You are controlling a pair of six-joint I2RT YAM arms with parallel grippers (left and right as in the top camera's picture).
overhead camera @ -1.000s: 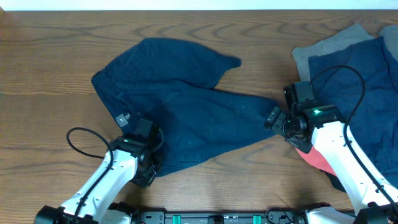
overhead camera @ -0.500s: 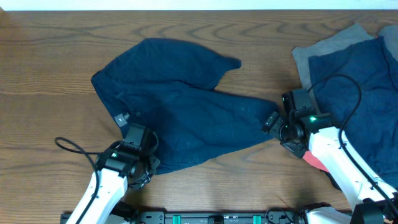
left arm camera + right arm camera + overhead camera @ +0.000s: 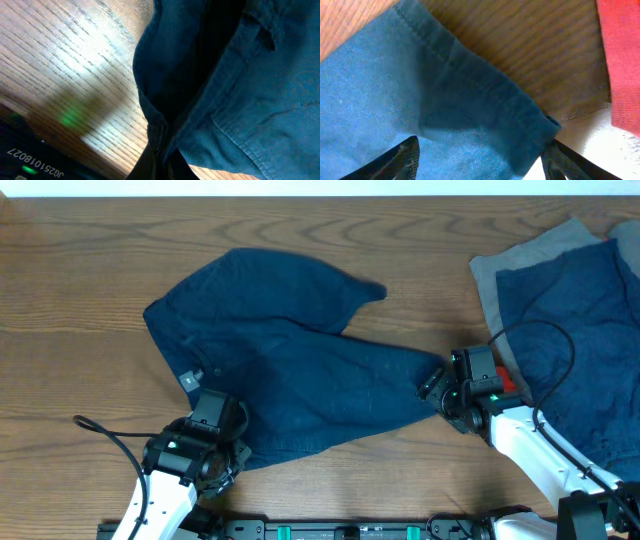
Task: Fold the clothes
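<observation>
My left gripper will rise high above the tabletop next, but the shorts' bunched fold [image 3: 158,131], which now sits in its fingers with the wrinkled shorts outward of it, will slip out before the fingers open.
Dark navy shorts [image 3: 290,370] lie spread and wrinkled across the middle of the wooden table [image 3: 80,290]. My left gripper [image 3: 234,444] sits at their near-left edge. In the left wrist view it [image 3: 161,167] is shut on a bunched fold of the shorts [image 3: 215,75]. My right gripper [image 3: 432,385] is at the end of the right leg. The right wrist view shows its jaws wide apart [image 3: 480,165], standing either side of the hemmed corner of the shorts [image 3: 470,100]. The right fingertip [image 3: 562,162] is close against that corner.
More clothes are heaped at the right: a grey piece [image 3: 520,255], a navy piece [image 3: 585,320] and a red piece [image 3: 508,383], also close to the right jaw [image 3: 620,65]. The left arm's black cable [image 3: 100,425] loops over the table. The table's far edge runs along the top.
The left arm drew back toward the front left, tugging the shorts' edge with it. The right gripper slid down and left onto the leg hem, and its jaws narrowed somewhat.
</observation>
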